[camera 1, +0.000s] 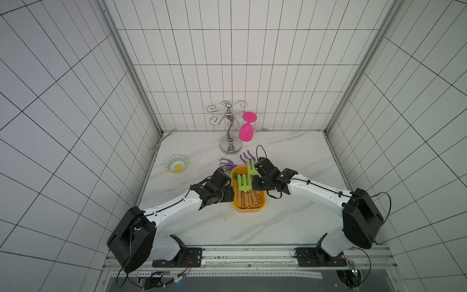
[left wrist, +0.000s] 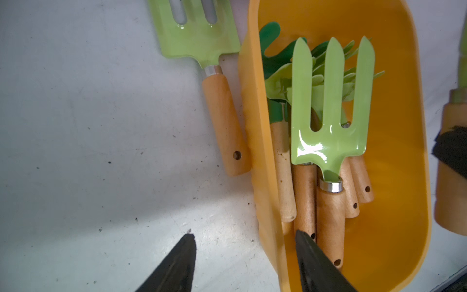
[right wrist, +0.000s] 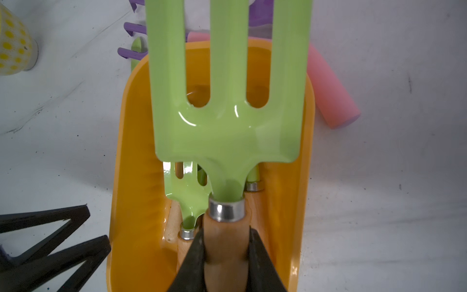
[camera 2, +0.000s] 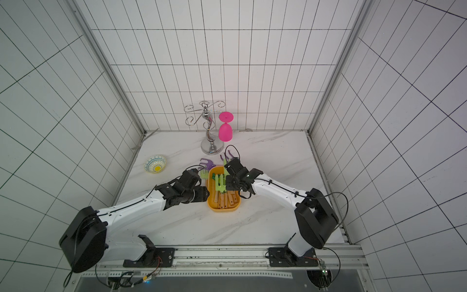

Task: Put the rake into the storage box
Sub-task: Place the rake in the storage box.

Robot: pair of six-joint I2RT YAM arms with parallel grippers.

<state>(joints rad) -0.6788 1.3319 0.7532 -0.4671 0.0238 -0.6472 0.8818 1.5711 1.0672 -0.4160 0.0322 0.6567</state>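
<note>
The rakes' handles (camera 1: 254,197) (right wrist: 256,208) beside the top rake lie below and back from my right gripper, so it needs to move back and down next to release its rake onto them.
My right gripper (right wrist: 225,235) is shut on the wooden handle of a light green rake (right wrist: 227,131). It holds the rake tilted above the yellow-orange storage box (right wrist: 134,151), head toward the far end; both top views show that head (camera 1: 251,169) (camera 2: 225,173). Several rakes lie inside the box (camera 1: 246,209), a light green one (left wrist: 331,106) on top. My left gripper (left wrist: 243,233) is open and straddles the box's left wall, one finger over the table, the other inside by the handles. Another green rake (left wrist: 222,121) lies on the table against that wall.
Two purple rakes (camera 1: 226,163) (camera 1: 246,158) lie just beyond the box, one with a pink handle (right wrist: 331,96). A patterned bowl (camera 1: 176,164) sits at the left. A chrome rack (camera 1: 230,141) with a pink goblet (camera 1: 246,130) stands at the back.
</note>
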